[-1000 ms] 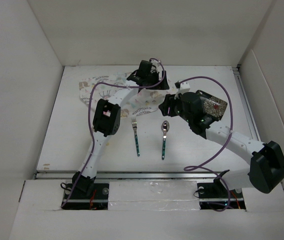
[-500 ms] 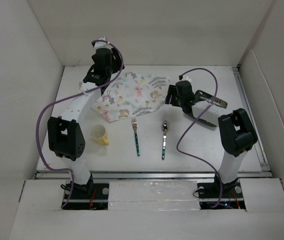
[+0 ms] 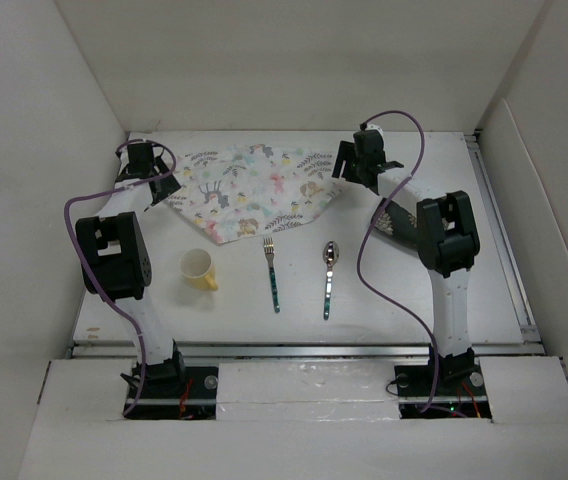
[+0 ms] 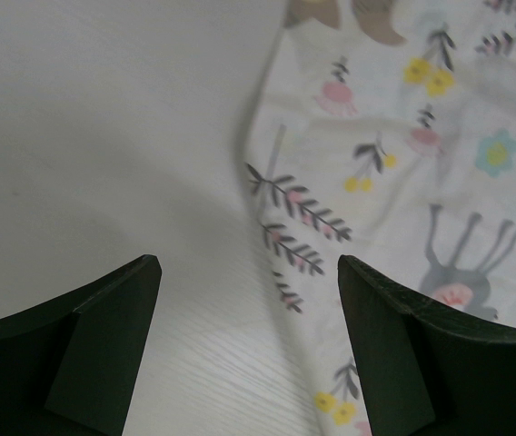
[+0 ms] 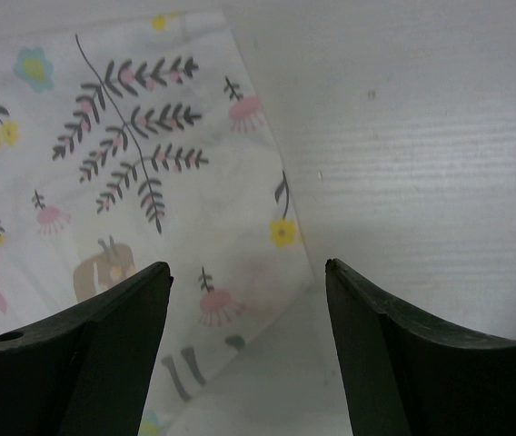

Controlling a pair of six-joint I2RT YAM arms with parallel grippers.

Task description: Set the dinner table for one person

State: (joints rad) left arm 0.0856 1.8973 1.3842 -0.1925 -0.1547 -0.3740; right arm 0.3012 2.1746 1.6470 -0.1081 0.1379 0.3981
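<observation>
I need to lower my left gripper first and shift it toward the middle of the placemat to get onto the placemat's leaf-printed edge [image 3: 175, 177] [image 4: 279, 266], because that edge is below and nearer the inner finger.
The dinner table [image 3: 394, 295] is the white tabletop. The animal-and-leaf placemat [image 3: 254, 190] lies spread at its back middle. My left gripper [image 3: 150, 168] is open at the mat's left corner; in the left wrist view the gripper [image 4: 249, 363] straddles the mat's edge [image 4: 403, 182] without holding it. My right gripper [image 3: 350, 166] is open at the mat's right corner; in the right wrist view the gripper [image 5: 249, 354] hangs over that corner [image 5: 131, 163]. A fork [image 3: 273, 272] and a spoon [image 3: 329, 275] lie side by side in front of the mat. A yellow cup [image 3: 199, 268] stands at the front left.
A dark patterned object [image 3: 389, 220] lies right of the mat, mostly hidden behind my right arm [image 3: 444, 240]. White walls close in the table on the left, back and right. A metal rail [image 3: 294, 348] runs along the near edge.
The left arm swung outward from the middle. The left gripper moved to the mat's left corner, the right went back to its right corner. The mat still lies spread about as it did before.
</observation>
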